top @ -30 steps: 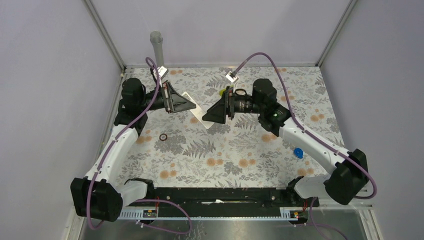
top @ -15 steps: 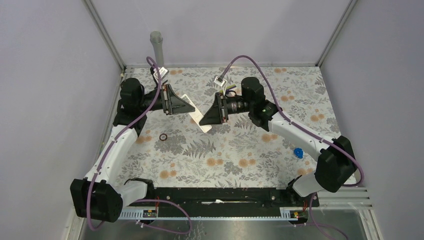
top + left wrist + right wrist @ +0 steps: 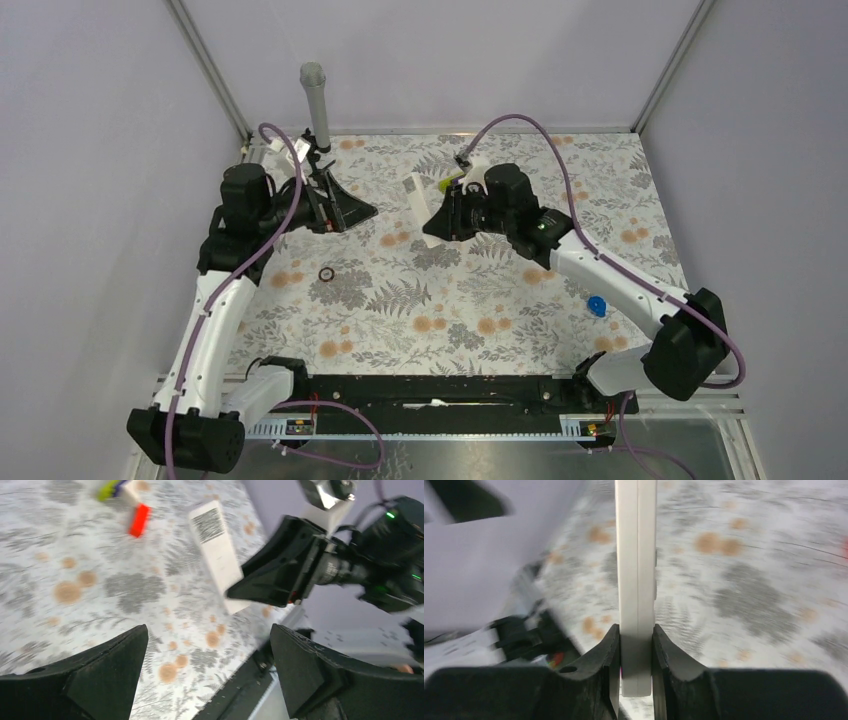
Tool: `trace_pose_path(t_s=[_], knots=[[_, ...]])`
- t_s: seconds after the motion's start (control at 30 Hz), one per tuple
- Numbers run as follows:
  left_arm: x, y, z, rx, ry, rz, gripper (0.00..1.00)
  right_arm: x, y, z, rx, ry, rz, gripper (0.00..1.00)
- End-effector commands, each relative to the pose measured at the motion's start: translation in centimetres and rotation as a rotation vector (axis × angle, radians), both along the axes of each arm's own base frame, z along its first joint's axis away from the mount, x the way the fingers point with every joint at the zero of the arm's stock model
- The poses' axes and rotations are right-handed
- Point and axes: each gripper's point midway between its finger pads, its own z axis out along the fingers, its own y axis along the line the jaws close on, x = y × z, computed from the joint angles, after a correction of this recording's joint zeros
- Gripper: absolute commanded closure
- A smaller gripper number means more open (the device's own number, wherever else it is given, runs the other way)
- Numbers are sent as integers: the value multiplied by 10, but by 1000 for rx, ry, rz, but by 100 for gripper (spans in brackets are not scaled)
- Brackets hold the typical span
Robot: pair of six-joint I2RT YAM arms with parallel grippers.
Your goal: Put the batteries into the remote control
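The mat by the fern print (image 3: 505, 261) is bare. I should move my right gripper to the right in the top view, then down, and release the remote control (image 3: 413, 190).
The remote control (image 3: 413, 190) is a slim white bar held off the table at the back middle. My right gripper (image 3: 433, 219) is shut on its near end. The right wrist view shows the remote control (image 3: 637, 570) edge-on, clamped between the two fingers of my right gripper (image 3: 637, 647). My left gripper (image 3: 352, 206) stands open to its left, apart from it, with nothing between its fingers. In the left wrist view the remote control (image 3: 216, 550) shows a barcode label, beyond my open left gripper (image 3: 207, 636). The batteries show near the top of the left wrist view.
A small dark ring (image 3: 326, 274) lies on the floral mat at the left. A blue piece (image 3: 597, 306) lies at the right. A red battery (image 3: 139, 520) lies on the mat to the right of the remote. A grey post (image 3: 316, 95) stands at the back left corner.
My left gripper has opened, let go of the remote and drawn back to the left. My right gripper has shut on the remote and swung it toward the back.
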Motion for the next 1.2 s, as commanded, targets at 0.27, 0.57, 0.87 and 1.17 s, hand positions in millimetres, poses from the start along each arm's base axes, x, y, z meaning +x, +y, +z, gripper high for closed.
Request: trace_pose_path(t_s=[0.27, 0.57, 0.87, 1.17], knots=[[15, 86, 0, 271, -119, 521, 1, 39, -212, -147, -1117, -69, -644, 100], [12, 92, -3, 295, -97, 549, 1, 42, -224, -188, -1319, -14, -613, 100], [10, 97, 1, 276, -89, 596, 1, 43, -212, -211, -1325, 44, -549, 82], [4, 94, 1, 296, -86, 555, 1, 35, -180, -206, -1138, 119, -480, 48]])
